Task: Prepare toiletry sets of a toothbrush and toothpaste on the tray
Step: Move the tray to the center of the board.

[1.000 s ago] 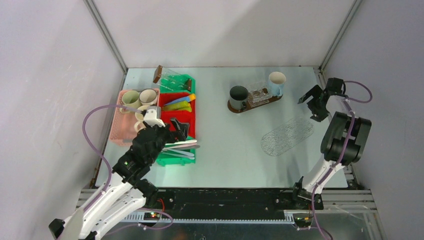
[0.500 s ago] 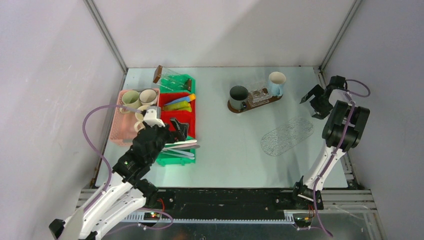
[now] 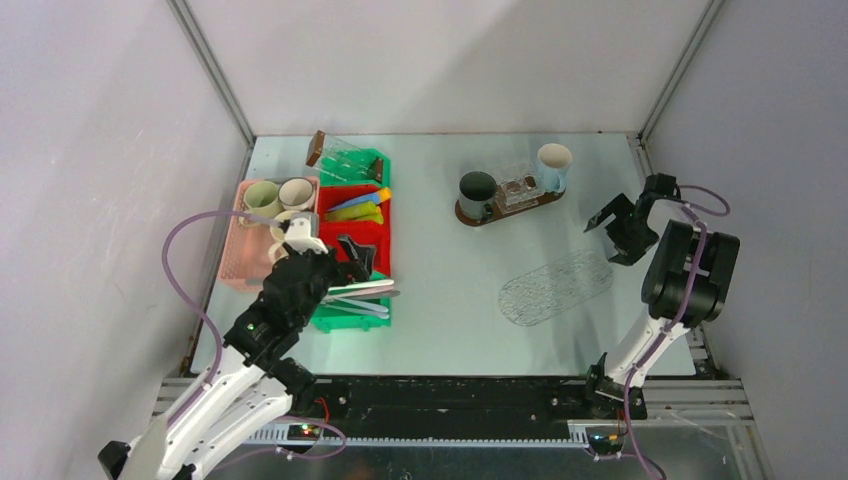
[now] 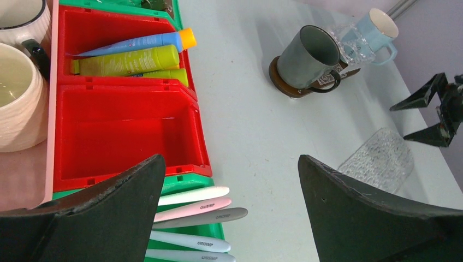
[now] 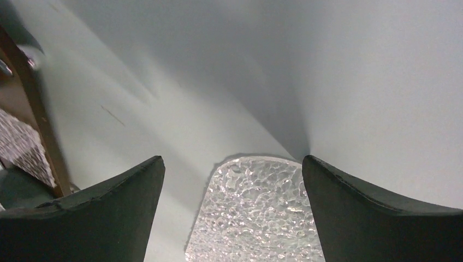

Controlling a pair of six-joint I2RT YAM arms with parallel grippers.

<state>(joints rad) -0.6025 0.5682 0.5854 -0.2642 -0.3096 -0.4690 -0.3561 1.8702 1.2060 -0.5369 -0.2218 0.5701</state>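
Observation:
The cream mug in the pink basket opens upward, so I will move my left gripper to the left in the top view and down onto the mug's rim.
The clear, bumpy oval tray lies flat on the table at the right. My right gripper is down, open, against the tray's far end, pushing it but holding nothing. Toothpaste tubes in blue, yellow and green lie in the far red bin. Several pale toothbrushes rest across the near green bin. My left gripper is open above the toothbrush handles and the empty red bin. A dark mug and a pale blue mug stand on a brown base.
A pink basket at the left holds cream and white mugs. A clear box with a brown lid leans at the back of the green bin. A clear holder sits between the two mugs on the brown base. Enclosure walls close in on three sides.
The right gripper has swung left and lower, over the clear tray. The tray has slid left and nearer. The left arm has barely moved.

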